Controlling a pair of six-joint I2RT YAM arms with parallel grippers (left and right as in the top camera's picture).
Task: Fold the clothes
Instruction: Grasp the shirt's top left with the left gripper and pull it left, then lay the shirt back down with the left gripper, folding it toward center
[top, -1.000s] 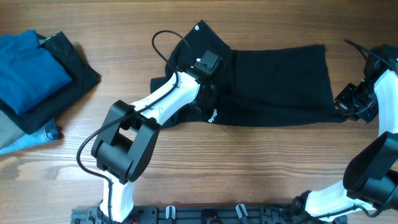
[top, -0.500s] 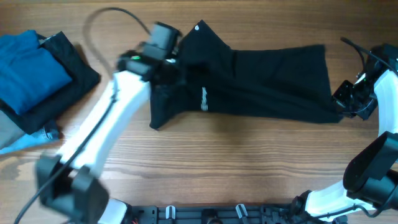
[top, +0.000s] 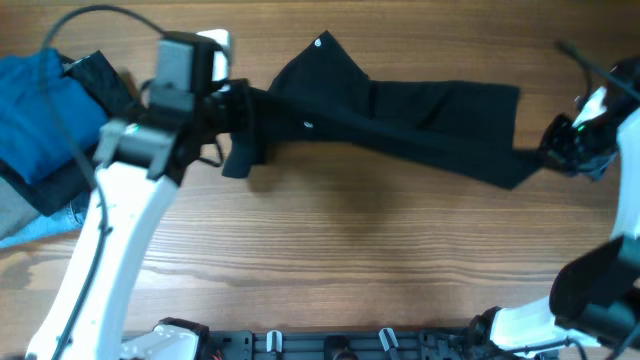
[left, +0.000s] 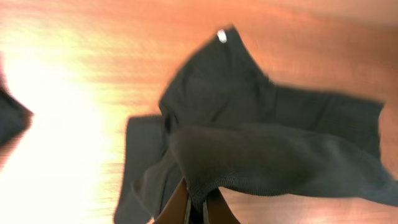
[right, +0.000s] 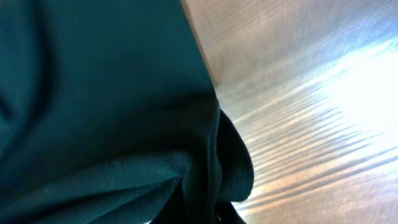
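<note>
The garment's raised end goes back and down in my left gripper next for release on the table's bare wood nearer the bar (top: 276, 216). Cloth is bunched beneath that end.
The black cloth (top: 400, 120) is stretched in a long band across the far half of the wooden table, with a small white mark near its top corner (top: 319, 42). My left gripper (top: 232, 118) is shut on its left end and holds it up off the table. The left wrist view shows the cloth (left: 273, 155) pinched between the fingers (left: 198, 208). My right gripper (top: 560, 150) is shut on the right end of the cloth. The right wrist view shows bunched dark fabric (right: 124, 124) running into the jaws (right: 214, 214).
A bright blue folded garment (top: 45, 110) lies on a plain black cloth (top: 100, 75) at the far left, over pale grey and denim pieces (top: 30, 225). A black rail (top: 330, 345) runs along the table's near edge.
My left arm has swung left and lifted, pulling the cloth's left end with it. The cloth is still widely spread, with its near edge lifted and pulled taut. The right gripper has kept its hold, shifting slightly.
</note>
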